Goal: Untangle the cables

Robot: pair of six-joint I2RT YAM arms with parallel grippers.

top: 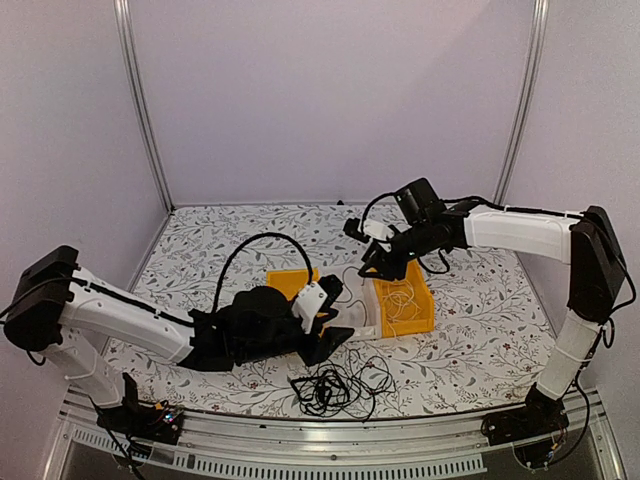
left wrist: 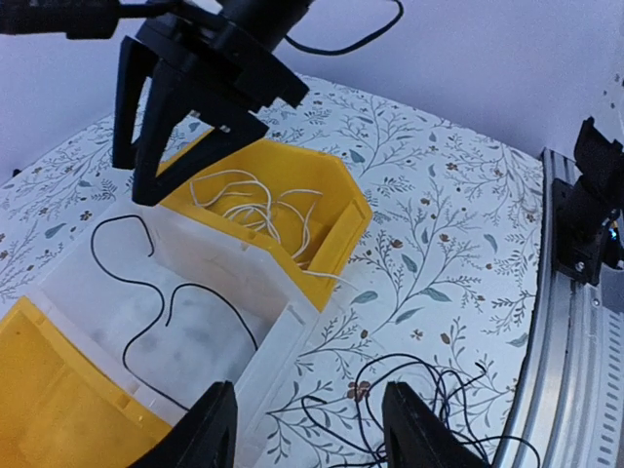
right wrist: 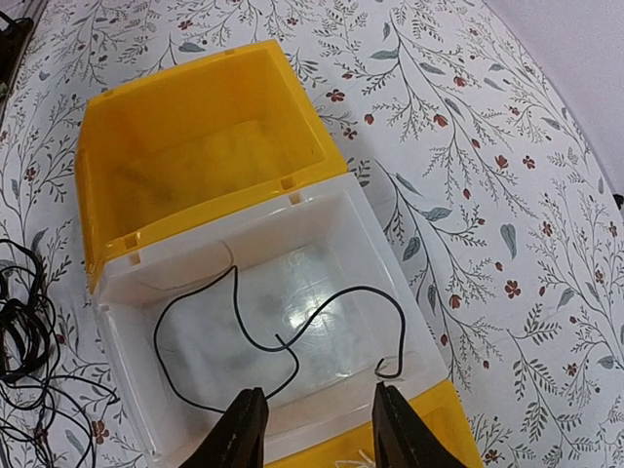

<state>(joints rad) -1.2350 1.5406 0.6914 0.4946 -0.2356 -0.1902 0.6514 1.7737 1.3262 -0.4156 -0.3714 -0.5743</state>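
My left gripper moves down and back, to the right in the top view, onto the tangle's crossing parts next, as they spread clear of the dense heap.
A tangle of black cables [top: 335, 385] lies on the floral table near the front edge; it also shows in the left wrist view [left wrist: 439, 405] and at the left edge of the right wrist view [right wrist: 21, 336]. One loose black cable [right wrist: 236, 292] lies in a clear bin [right wrist: 312, 253], also seen from the left wrist [left wrist: 223, 301]. White cables [left wrist: 258, 205] lie in a yellow bin [top: 428, 300]. My left gripper [left wrist: 312, 434] is open and empty, low between the clear bin and the tangle. My right gripper [right wrist: 320, 429] is open and empty above the clear bin's right rim.
An empty yellow bin [right wrist: 205, 156] adjoins the clear bin [top: 365, 322] on the left. The right gripper's black fingers [left wrist: 125, 117] hang over the bins in the left wrist view. A metal rail [left wrist: 565, 322] runs along the table's front edge.
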